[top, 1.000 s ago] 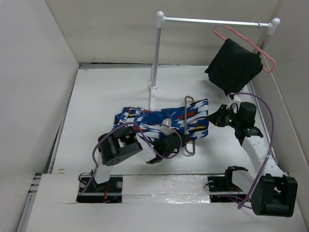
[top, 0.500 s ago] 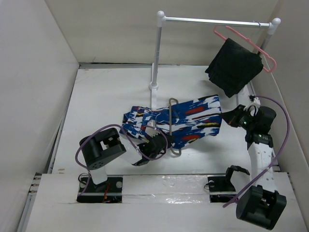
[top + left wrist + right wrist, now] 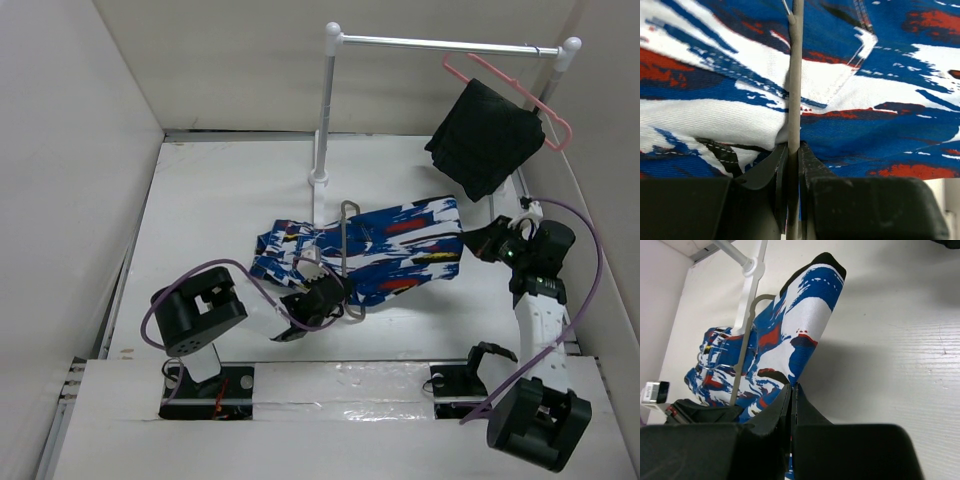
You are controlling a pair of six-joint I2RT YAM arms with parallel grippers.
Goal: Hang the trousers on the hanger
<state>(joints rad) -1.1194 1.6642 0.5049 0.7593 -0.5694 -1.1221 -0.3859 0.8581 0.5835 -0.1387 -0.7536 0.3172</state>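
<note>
The left gripper stays shut on the grey wire (image 3: 344, 260) (image 3: 794, 127) next, raises the hanger off the tabletop and then releases it, because the trousers already lie threaded through it.
The printed blue, white, red and black trousers (image 3: 385, 248) lie across the middle of the table, threaded through the grey wire hanger (image 3: 346, 255). My left gripper (image 3: 318, 296) is shut on the hanger's wire (image 3: 794, 100) at the trousers' near edge. My right gripper (image 3: 472, 243) is shut on the right end of the trousers (image 3: 790, 340) and holds that end a little off the table. The hanger's wire also shows in the right wrist view (image 3: 742, 360).
A white rail stand (image 3: 322, 130) rises behind the trousers with a metal bar (image 3: 445, 45) on top. A pink plastic hanger (image 3: 520, 95) with a black cloth (image 3: 485, 140) hangs at the bar's right end. White walls close in both sides.
The right gripper pulled the trousers' end to the right, stretching the cloth. The left gripper drew the hanger left, so more cloth now lies to the hanger's right.
</note>
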